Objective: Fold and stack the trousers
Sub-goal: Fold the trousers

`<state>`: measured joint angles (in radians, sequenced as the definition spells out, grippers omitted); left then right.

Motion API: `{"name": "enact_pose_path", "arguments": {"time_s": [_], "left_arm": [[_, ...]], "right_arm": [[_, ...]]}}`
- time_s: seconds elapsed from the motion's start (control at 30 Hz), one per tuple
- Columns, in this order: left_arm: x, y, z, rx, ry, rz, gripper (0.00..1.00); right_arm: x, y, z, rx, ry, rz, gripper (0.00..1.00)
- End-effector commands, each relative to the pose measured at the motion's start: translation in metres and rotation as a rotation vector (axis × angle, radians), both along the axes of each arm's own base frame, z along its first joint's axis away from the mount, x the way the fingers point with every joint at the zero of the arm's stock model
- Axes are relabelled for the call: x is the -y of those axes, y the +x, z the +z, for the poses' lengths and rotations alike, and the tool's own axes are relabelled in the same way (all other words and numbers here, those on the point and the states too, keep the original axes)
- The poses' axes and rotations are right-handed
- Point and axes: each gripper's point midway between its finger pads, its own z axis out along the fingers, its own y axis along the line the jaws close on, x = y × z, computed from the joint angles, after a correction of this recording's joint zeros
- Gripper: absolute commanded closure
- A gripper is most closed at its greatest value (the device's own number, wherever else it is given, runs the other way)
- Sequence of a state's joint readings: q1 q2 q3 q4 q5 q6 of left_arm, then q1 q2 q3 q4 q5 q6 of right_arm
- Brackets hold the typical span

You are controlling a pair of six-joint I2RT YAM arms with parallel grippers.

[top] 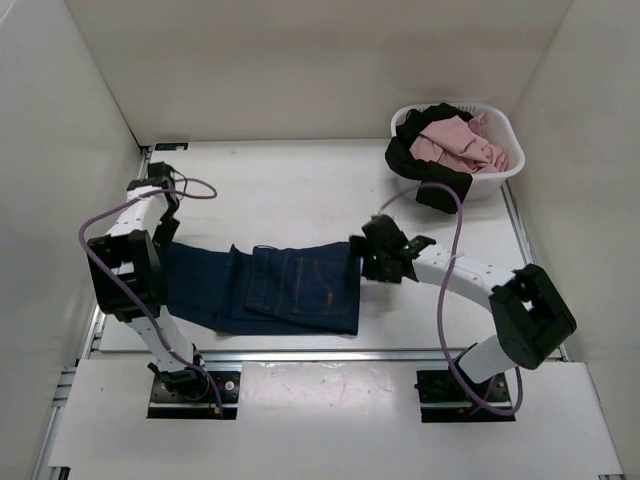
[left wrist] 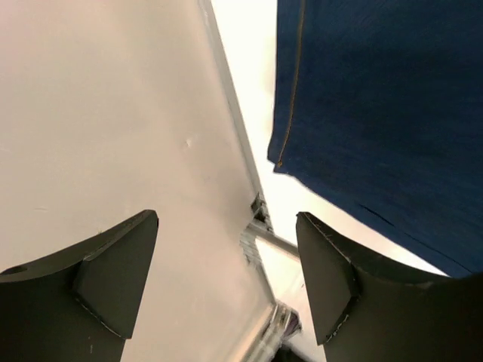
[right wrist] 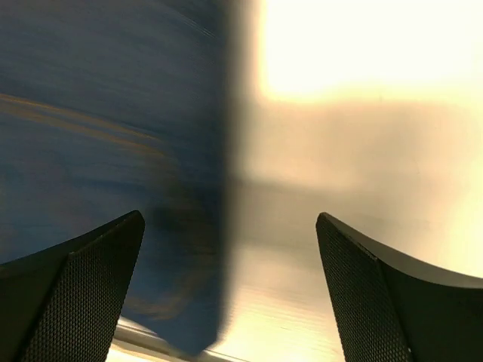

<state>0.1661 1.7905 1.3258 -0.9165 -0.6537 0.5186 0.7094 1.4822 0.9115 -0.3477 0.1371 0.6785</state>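
Observation:
My right gripper is above the trousers' pocket-side edge [top: 354, 282] [right wrist: 205, 256] with only a strip of the denim between its open fingers, so next it will lower to the left in the top view onto that edge.
The dark navy trousers [top: 285, 288] lie folded on the table's near left part, waistband end toward the right. In the top view my right gripper [top: 368, 258] hovers just at their right edge, jaws wide open and empty. Its wrist view is blurred and shows the trousers [right wrist: 106, 151] at left with bare table at right between the open fingers [right wrist: 90, 279]. My left gripper [top: 158, 243] sits over the trousers' left end, open and empty. In the left wrist view the trousers [left wrist: 377, 113] fill the upper right, past the fingers [left wrist: 113, 279].
A white basket [top: 500, 178] at the back right holds a pink garment [top: 458, 145] and a black garment [top: 420, 165] draped over its rim. White walls enclose the table; a metal rail [left wrist: 238, 136] runs along the left edge.

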Motion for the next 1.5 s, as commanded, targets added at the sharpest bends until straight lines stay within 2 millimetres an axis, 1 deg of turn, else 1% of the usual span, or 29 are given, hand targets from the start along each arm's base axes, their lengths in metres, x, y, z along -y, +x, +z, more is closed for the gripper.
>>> {"name": "enact_pose_path", "arguments": {"time_s": [0.0,0.07,0.13,0.2,0.3,0.33,0.4,0.47,0.53,0.57,0.6,0.67,0.7,0.73,0.77,0.8,0.83,0.87,0.93,0.97,1.0,1.07,1.1,1.17,1.2,1.23,1.37,1.43,1.47], "left_arm": [[0.054,0.024,0.052,0.166,-0.207,-0.129,0.15],[0.065,0.01,0.037,0.123,-0.252,-0.147,0.15],[0.061,-0.008,0.02,0.054,-0.226,-0.121,0.15],[0.064,-0.028,-0.007,-0.015,-0.24,-0.093,0.16],[0.069,-0.035,-0.015,-0.002,-0.271,-0.079,0.16],[0.072,-0.035,-0.019,-0.002,-0.284,-0.081,0.16],[0.072,-0.037,-0.025,-0.012,-0.287,-0.071,0.16],[0.073,-0.043,-0.035,-0.034,-0.291,-0.058,0.16],[0.074,-0.046,-0.04,-0.051,-0.295,-0.047,0.16],[0.073,-0.044,-0.04,-0.042,-0.294,-0.048,0.16],[0.073,-0.045,-0.043,-0.052,-0.295,-0.046,0.16],[0.074,-0.038,-0.039,-0.03,-0.301,-0.051,0.16],[0.076,-0.038,-0.042,-0.038,-0.311,-0.051,0.16],[0.077,-0.034,-0.042,-0.035,-0.32,-0.052,0.16],[0.082,-0.03,-0.041,-0.024,-0.334,-0.065,0.16],[0.084,-0.029,-0.045,-0.041,-0.336,-0.072,0.16],[0.092,-0.028,-0.049,-0.056,-0.338,-0.084,0.16],[0.097,-0.027,-0.053,-0.069,-0.35,-0.098,0.16],[0.118,-0.022,-0.059,-0.085,-0.38,-0.145,0.16],[0.126,-0.019,-0.064,-0.102,-0.392,-0.164,0.16],[0.135,-0.015,-0.066,-0.108,-0.403,-0.186,0.16],[0.157,-0.004,-0.075,-0.124,-0.431,-0.239,0.16],[0.164,-0.001,-0.077,-0.129,-0.444,-0.255,0.16],[0.182,0.011,-0.081,-0.128,-0.47,-0.285,0.16],[0.187,0.016,-0.081,-0.124,-0.478,-0.296,0.16],[0.193,0.02,-0.082,-0.123,-0.487,-0.309,0.16],[0.228,0.032,-0.09,-0.134,-0.565,-0.359,0.16],[0.238,0.039,-0.091,-0.129,-0.589,-0.375,0.16],[0.243,0.038,-0.093,-0.136,-0.617,-0.364,0.16]], "right_arm": [[-0.016,-0.006,-0.012,-0.095,0.193,-0.037,0.01],[-0.016,-0.005,-0.022,-0.119,0.19,-0.031,0.01],[-0.023,-0.01,-0.024,-0.146,0.244,0.004,0.01],[-0.026,-0.019,-0.035,-0.181,0.29,-0.003,0.01],[-0.028,-0.033,-0.046,-0.233,0.34,-0.017,0.09],[-0.029,-0.032,-0.047,-0.237,0.344,-0.024,0.19],[-0.026,-0.037,-0.056,-0.265,0.331,-0.039,0.3],[-0.033,-0.036,-0.061,-0.301,0.336,-0.026,0.52],[-0.031,-0.039,-0.072,-0.357,0.312,-0.028,0.81],[-0.026,-0.033,-0.071,-0.36,0.312,-0.052,1.0],[-0.011,-0.027,-0.076,-0.374,0.306,-0.107,1.0],[0.021,-0.019,-0.062,-0.34,0.293,-0.205,1.0],[0.052,-0.009,-0.059,-0.315,0.266,-0.281,1.0],[0.069,0.001,-0.035,-0.249,0.26,-0.301,1.0],[0.091,-0.012,-0.03,-0.295,0.19,-0.328,1.0],[0.114,-0.003,-0.017,-0.253,0.138,-0.365,1.0],[0.123,0.018,0.023,-0.134,0.104,-0.311,1.0],[0.138,0.003,0.034,-0.185,0.026,-0.312,1.0],[0.161,0.011,0.065,-0.141,-0.116,-0.293,1.0],[0.168,0.013,0.099,-0.125,-0.152,-0.297,1.0],[0.172,0.017,0.107,-0.138,-0.189,-0.292,1.0],[0.175,0.01,0.126,-0.152,-0.285,-0.252,1.0],[0.17,0.024,0.146,-0.115,-0.29,-0.247,1.0],[0.158,0.028,0.167,-0.092,-0.333,-0.193,1.0],[0.157,0.024,0.167,-0.155,-0.395,-0.159,1.0],[0.154,0.04,0.206,-0.04,-0.409,-0.168,1.0],[0.095,0.056,0.218,-0.017,-0.299,-0.043,1.0],[0.074,0.057,0.214,-0.024,-0.285,-0.004,1.0],[0.065,0.061,0.203,-0.052,-0.294,0.001,1.0]]}}
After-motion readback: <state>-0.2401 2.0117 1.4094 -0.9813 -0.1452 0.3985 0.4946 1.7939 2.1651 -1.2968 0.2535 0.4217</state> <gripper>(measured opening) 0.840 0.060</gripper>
